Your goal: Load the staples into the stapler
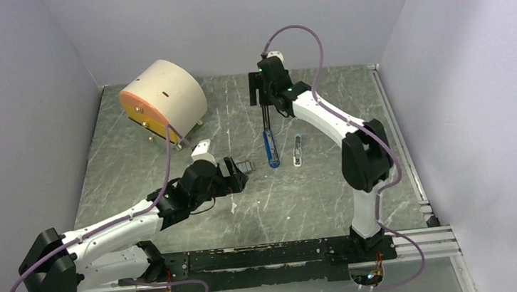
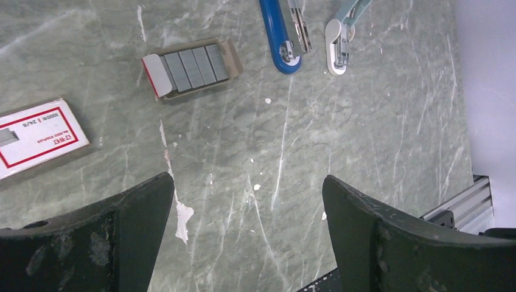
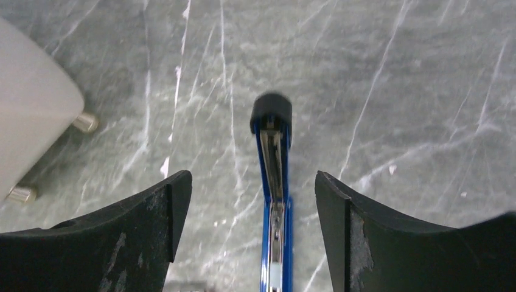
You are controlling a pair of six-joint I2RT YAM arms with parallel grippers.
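Observation:
Next I need to lower my right gripper outward to close around the stapler's black far end [image 3: 272, 113], since that end lies below and outward of the gripper's open fingers.
The stapler [image 1: 271, 149] lies on the table, a long blue body with a black far end; its silvery channel [image 3: 275, 207] faces up. My right gripper [image 3: 252, 176] is open above the stapler's far half, and the body runs between the fingers without touching them. In the top view the right gripper [image 1: 262, 101] hangs over the black end. The staples [image 2: 193, 66], grey strips in a small brown tray, lie left of the stapler's near tip [image 2: 281, 36]. My left gripper [image 2: 246, 179] is open and holds nothing, just short of the staples [image 1: 244, 167].
A red-and-white box [image 2: 38, 137] lies left of the staples. A light-blue and white oblong piece [image 1: 297, 150] rests right of the stapler. A beige drum with an orange face [image 1: 163, 101] stands at the back left, its feet [image 3: 85, 121] near the right gripper.

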